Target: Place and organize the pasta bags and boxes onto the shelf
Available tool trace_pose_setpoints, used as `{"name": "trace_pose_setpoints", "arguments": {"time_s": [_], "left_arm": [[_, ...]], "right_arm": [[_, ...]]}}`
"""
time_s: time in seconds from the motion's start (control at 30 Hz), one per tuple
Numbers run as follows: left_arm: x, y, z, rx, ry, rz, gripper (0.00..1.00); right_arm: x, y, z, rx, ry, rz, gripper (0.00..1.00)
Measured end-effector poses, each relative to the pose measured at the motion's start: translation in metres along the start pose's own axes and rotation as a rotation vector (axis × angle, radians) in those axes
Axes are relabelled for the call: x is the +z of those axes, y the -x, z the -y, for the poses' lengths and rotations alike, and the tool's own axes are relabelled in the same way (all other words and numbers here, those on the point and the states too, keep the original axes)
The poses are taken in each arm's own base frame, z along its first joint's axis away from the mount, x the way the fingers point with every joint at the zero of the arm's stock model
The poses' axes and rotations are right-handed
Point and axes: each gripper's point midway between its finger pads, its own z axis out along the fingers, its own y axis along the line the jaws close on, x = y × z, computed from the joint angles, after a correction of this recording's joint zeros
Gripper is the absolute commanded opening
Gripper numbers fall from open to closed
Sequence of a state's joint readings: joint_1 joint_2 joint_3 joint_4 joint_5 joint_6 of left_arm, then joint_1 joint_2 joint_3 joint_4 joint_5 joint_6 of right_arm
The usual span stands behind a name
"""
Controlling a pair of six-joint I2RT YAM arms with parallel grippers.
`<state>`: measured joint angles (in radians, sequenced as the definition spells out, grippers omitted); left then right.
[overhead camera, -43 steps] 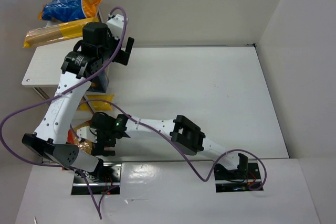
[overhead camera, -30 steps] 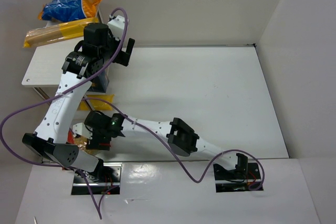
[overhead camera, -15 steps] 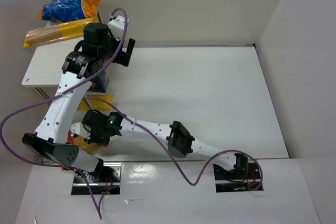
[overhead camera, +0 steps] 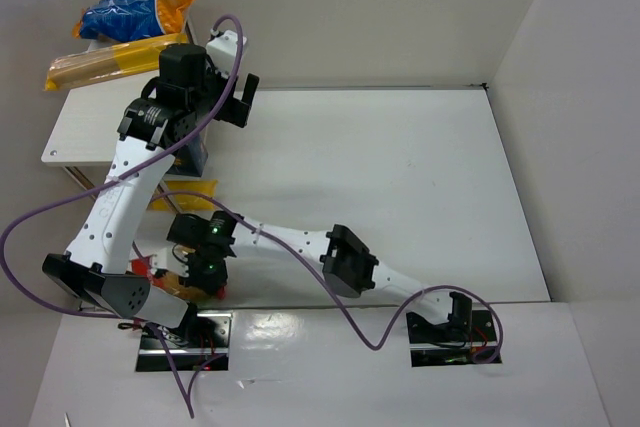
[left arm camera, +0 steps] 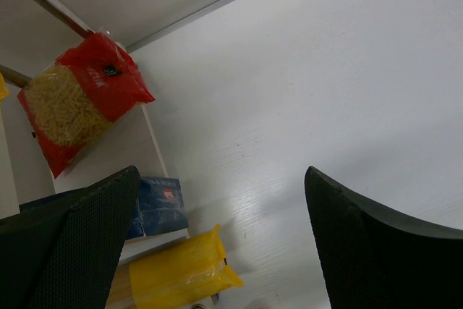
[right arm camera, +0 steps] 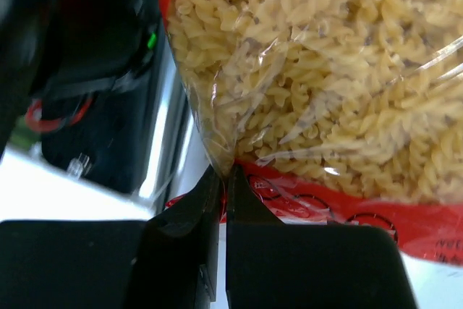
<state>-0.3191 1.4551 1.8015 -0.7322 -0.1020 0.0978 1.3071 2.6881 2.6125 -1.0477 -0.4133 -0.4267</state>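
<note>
The pasta bag in my right gripper should next go outward to the clear tabletop near my empty left gripper, and I need to let go of it there.
A clear bag of spiral pasta with a red label [right arm camera: 325, 70] fills the right wrist view, and my right gripper [right arm camera: 224, 175] is shut on its lower edge. From above, that bag [overhead camera: 168, 282] lies at the near left beside the left arm's base, with the right gripper [overhead camera: 200, 279] on it. My left gripper [overhead camera: 238, 97] hangs open by the shelf [overhead camera: 85, 132], holding nothing. On the shelf's far end lie a blue-and-orange bag [overhead camera: 130, 12] and a long yellow spaghetti bag [overhead camera: 100, 62]. Between the open fingers [left arm camera: 79, 236], the left wrist view shows a blue box [left arm camera: 159, 208] and a yellow bag [left arm camera: 173, 269].
A red pack of pasta [left arm camera: 79, 99] sits near a thin metal leg in the left wrist view. A yellow pack [overhead camera: 185, 194] lies on the lower shelf under the left arm. White walls enclose the table [overhead camera: 400, 177] at the back and right. A purple cable loops over both arms.
My right gripper has shut on the edge of the clear bag, and its wrist has shifted slightly toward the near edge with the bag. The left arm has not moved.
</note>
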Motion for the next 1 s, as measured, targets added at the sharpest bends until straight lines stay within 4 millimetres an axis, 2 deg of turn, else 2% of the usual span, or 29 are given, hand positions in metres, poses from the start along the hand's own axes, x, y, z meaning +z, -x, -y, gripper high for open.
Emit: {"name": "trace_pose_setpoints", "arguments": {"time_s": [0.1,0.3,0.4,0.57,0.67,0.77,1.0], "left_arm": [[0.000,0.000,0.001,0.001,-0.006,0.001,1.00],[-0.001,0.000,0.005,0.003,-0.027,0.001,1.00],[-0.003,0.001,0.007,0.005,-0.041,0.007,1.00],[-0.005,0.002,0.014,0.009,-0.080,0.013,1.00],[-0.005,0.000,0.017,0.011,-0.102,0.007,1.00],[-0.005,-0.001,0.020,0.016,-0.119,0.003,1.00],[-0.006,-0.004,0.025,0.034,-0.149,-0.003,1.00]], "right_arm": [[-0.010,-0.019,-0.007,0.027,0.033,-0.038,0.00],[-0.046,-0.081,-0.008,0.130,0.013,-0.087,0.00],[-0.067,-0.112,0.005,0.210,-0.014,-0.093,0.00],[-0.107,-0.165,0.046,0.370,-0.092,-0.069,0.00],[-0.125,-0.191,0.062,0.455,-0.132,-0.047,0.00],[-0.141,-0.214,0.073,0.536,-0.168,-0.023,0.00],[-0.166,-0.245,0.094,0.661,-0.261,0.023,0.00]]}}
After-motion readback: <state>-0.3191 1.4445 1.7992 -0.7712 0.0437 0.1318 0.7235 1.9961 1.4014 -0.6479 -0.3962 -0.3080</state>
